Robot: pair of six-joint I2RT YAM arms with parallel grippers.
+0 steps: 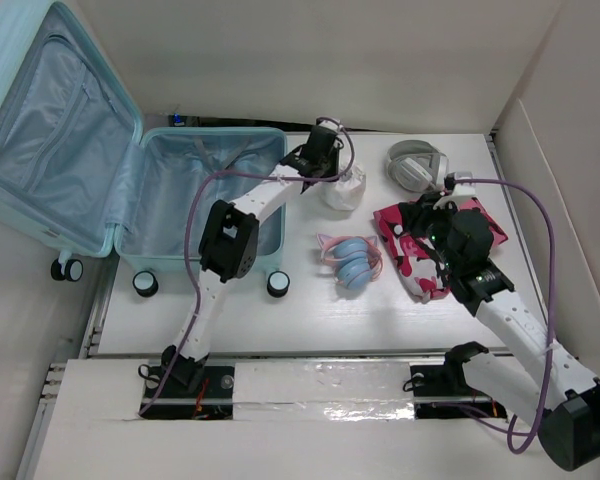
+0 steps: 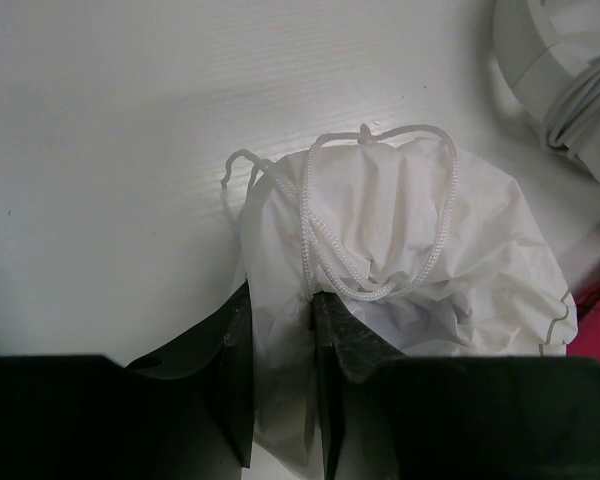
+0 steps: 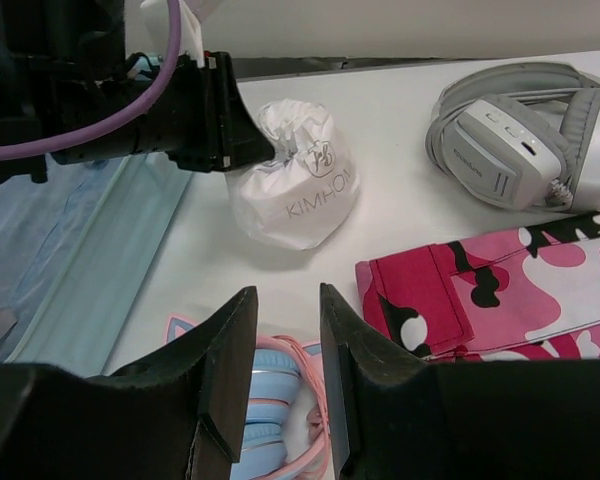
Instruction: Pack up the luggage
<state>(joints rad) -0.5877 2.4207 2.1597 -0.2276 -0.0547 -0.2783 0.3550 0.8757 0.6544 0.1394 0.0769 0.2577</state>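
Observation:
I should lift my left gripper over the luggage's rim next, then lower it and release in the luggage's far lid-side corner (image 1: 178, 164), because that corner is to its left in the top view.
The luggage (image 1: 195, 200) lies open at the left, its lid (image 1: 50, 130) tilted back and its grey-blue lining showing; its edge is also in the right wrist view (image 3: 90, 270). My left gripper (image 1: 334, 172) (image 2: 280, 330) is shut on a fold of a white drawstring bag (image 1: 344, 190) (image 2: 420, 250) (image 3: 295, 190) just right of the luggage. My right gripper (image 1: 420, 222) (image 3: 283, 300) hangs open and holds nothing. It is over a pink camouflage pouch (image 1: 425, 250) (image 3: 500, 290), and blue-and-pink headphones (image 1: 353, 263) (image 3: 270, 400) show below its fingers.
Grey-and-white headphones (image 1: 417, 163) (image 3: 520, 140) (image 2: 570, 70) lie at the back right, close to the bag. The luggage's caster wheels (image 1: 145, 284) stick out toward the near edge. White walls close in the table at the back and right.

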